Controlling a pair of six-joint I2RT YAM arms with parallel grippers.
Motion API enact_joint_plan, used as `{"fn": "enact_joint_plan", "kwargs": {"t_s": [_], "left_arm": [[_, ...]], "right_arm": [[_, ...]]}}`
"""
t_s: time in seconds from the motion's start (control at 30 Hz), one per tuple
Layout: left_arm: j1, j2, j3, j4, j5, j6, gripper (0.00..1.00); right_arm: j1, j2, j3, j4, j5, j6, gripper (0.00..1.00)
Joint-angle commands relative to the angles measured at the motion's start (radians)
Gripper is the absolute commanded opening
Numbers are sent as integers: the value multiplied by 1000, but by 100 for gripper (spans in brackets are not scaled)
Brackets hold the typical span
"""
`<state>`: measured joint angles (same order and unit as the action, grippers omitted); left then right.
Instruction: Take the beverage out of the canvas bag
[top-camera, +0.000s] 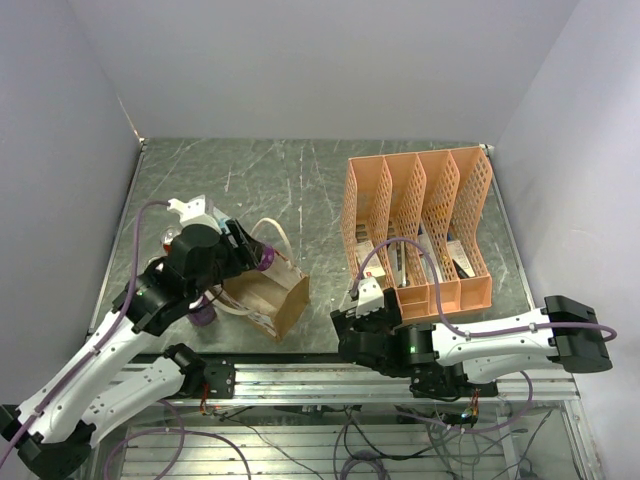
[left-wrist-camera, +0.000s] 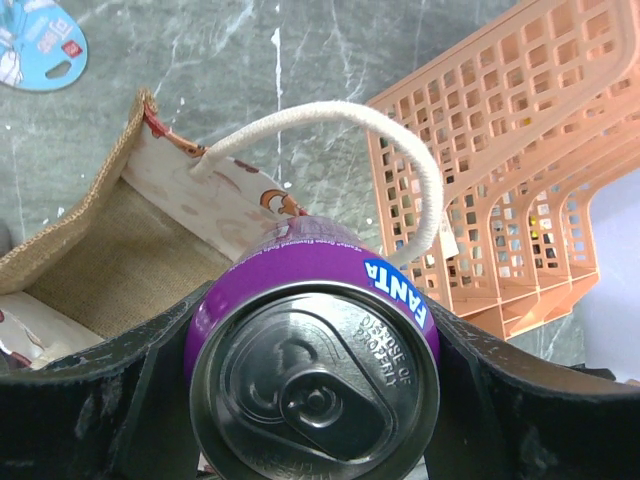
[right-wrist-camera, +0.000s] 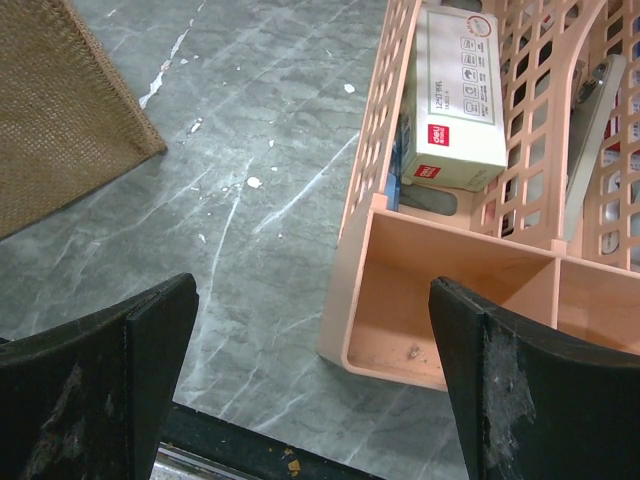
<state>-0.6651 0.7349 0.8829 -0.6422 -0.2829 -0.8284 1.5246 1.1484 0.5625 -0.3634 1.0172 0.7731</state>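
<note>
I should swing my left gripper back and down to let go of the can (top-camera: 267, 258), because tabletop (top-camera: 176, 327) beside the purple object is below it, to the left in the top view.
My left gripper (top-camera: 258, 256) is shut on a purple Fanta can (left-wrist-camera: 315, 370), gripping its sides just below the silver top. The can (top-camera: 267, 258) is held above the open mouth of the canvas bag (top-camera: 276, 300), a tan fabric tote with cream looped handles (left-wrist-camera: 330, 115). In the left wrist view the bag's burlap inside (left-wrist-camera: 100, 270) shows to the left below the can. My right gripper (right-wrist-camera: 315, 370) is open and empty, low over the table between the bag's corner (right-wrist-camera: 60, 120) and the orange rack.
An orange plastic file rack (top-camera: 415, 225) stands right of the bag and holds a white box (right-wrist-camera: 455, 100) and other items. A blue-and-white oblong package (left-wrist-camera: 40, 40) lies on the table beyond the bag. A purple object (top-camera: 203, 315) sits under my left arm.
</note>
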Motion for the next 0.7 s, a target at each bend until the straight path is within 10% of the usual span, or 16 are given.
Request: {"fn": "enact_joint_plan", "kwargs": {"t_s": [0.0,0.67], "left_arm": [[1,-40,112,31,-9,68,7],[1,-72,168,-455,-699,-64,7]], "right_arm": [[4,-16,-12,21,24,3,100],[4,47,17,4,27,8,100]]}}
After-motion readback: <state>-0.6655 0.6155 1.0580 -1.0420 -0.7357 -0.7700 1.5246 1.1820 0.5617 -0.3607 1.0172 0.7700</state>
